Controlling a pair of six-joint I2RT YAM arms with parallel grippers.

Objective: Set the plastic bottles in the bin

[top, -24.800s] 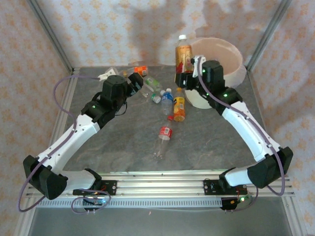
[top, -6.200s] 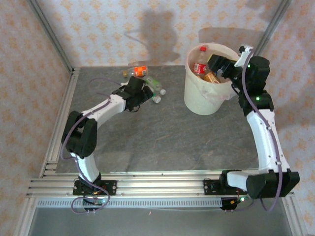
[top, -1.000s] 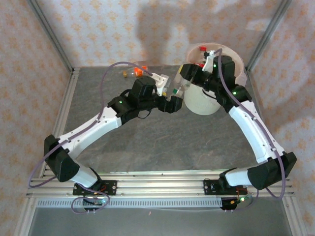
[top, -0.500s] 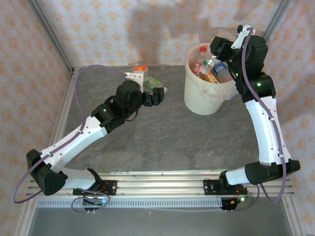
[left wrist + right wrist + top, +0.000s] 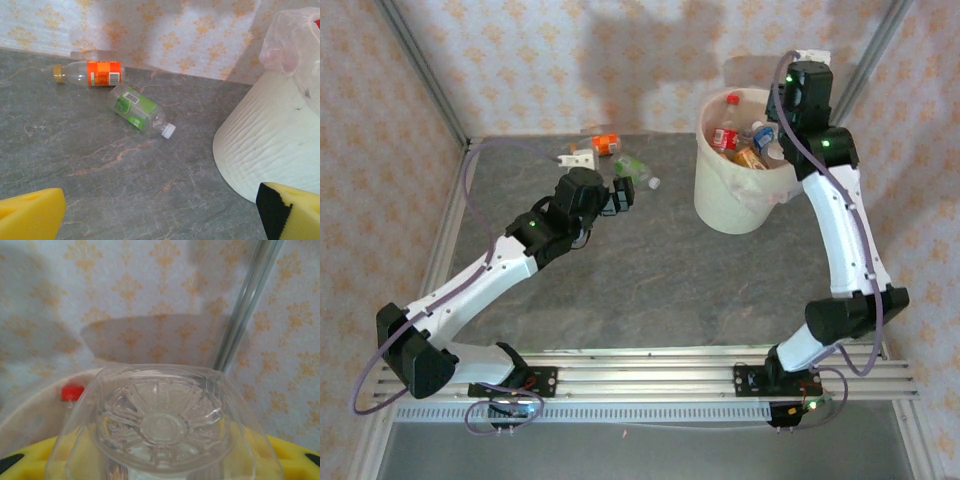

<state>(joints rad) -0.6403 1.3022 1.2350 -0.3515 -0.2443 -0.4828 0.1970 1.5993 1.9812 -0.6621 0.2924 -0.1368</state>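
My right gripper should next move toward the red-capped bottle and let go of the clear bottle (image 5: pixel 162 422), because it hangs by the bin's rim and the bin's opening (image 5: pixel 47 412) is beside it.
The white bin (image 5: pixel 732 205) stands at the back right, with several bottles inside, among them a red-labelled one (image 5: pixel 725 136). My right gripper (image 5: pixel 779 124) hangs over the bin's far right rim, shut on a clear bottle (image 5: pixel 162 422) whose ribbed base faces the wrist camera between the yellow pads (image 5: pixel 30 457). Two bottles lie on the table near the back wall: an orange-labelled one (image 5: pixel 95 73) and a green-labelled one (image 5: pixel 137 110) with a white cap. My left gripper (image 5: pixel 623 193) hovers just in front of them, open and empty (image 5: pixel 160 217).
The bin's white wall (image 5: pixel 270 145) and its thin bag (image 5: pixel 295 40) rise to the right of my left gripper. Patterned walls and a metal corner post (image 5: pixel 247 305) close in behind the bin. Grey table surface (image 5: pixel 660 280) spreads toward the arm bases.
The left arm has shifted slightly near the two bottles at the back. The right arm has swung to the bin's far side with its bottle.
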